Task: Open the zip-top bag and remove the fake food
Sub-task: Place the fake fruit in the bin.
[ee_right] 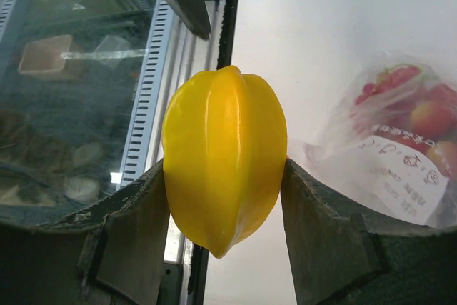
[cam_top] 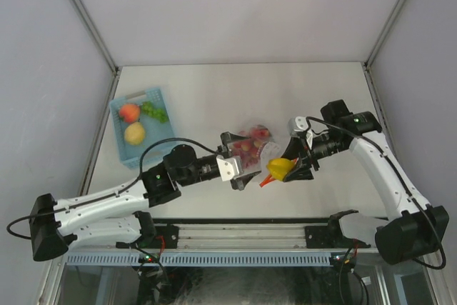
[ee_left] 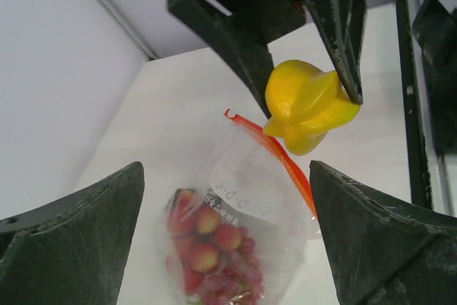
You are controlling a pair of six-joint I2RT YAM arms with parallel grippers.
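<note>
The star fruit's loose end [cam_top: 275, 168] [ee_left: 300, 116] sticks out past my right gripper's fingers, so my left gripper should slide to the right in the top view with open fingers around it.
The zip-top bag [cam_top: 255, 145] lies mid-table, clear and crinkly, with red fake food [ee_left: 214, 248] inside it. Its red-orange zip strip [ee_left: 280, 156] and white label patch [ee_left: 243, 187] show in the left wrist view. My left gripper [cam_top: 239, 162] stands wide open, its fingers [ee_left: 71, 241] on either side of the bag without touching it. My right gripper [cam_top: 287, 168] is shut on a yellow star fruit [ee_right: 225, 151], held just off the bag's zip end near the table's front edge. In the left wrist view the same star fruit [ee_left: 308, 105] hangs above the zip strip.
A light-blue slotted basket [cam_top: 163, 98] sits at the back left, holding a red-orange fruit [cam_top: 129, 113], a green piece [cam_top: 154, 111] and a yellow fruit [cam_top: 134, 133]. The mounting rail [cam_top: 243, 236] runs along the near edge, below the star fruit. Grey walls enclose the table.
</note>
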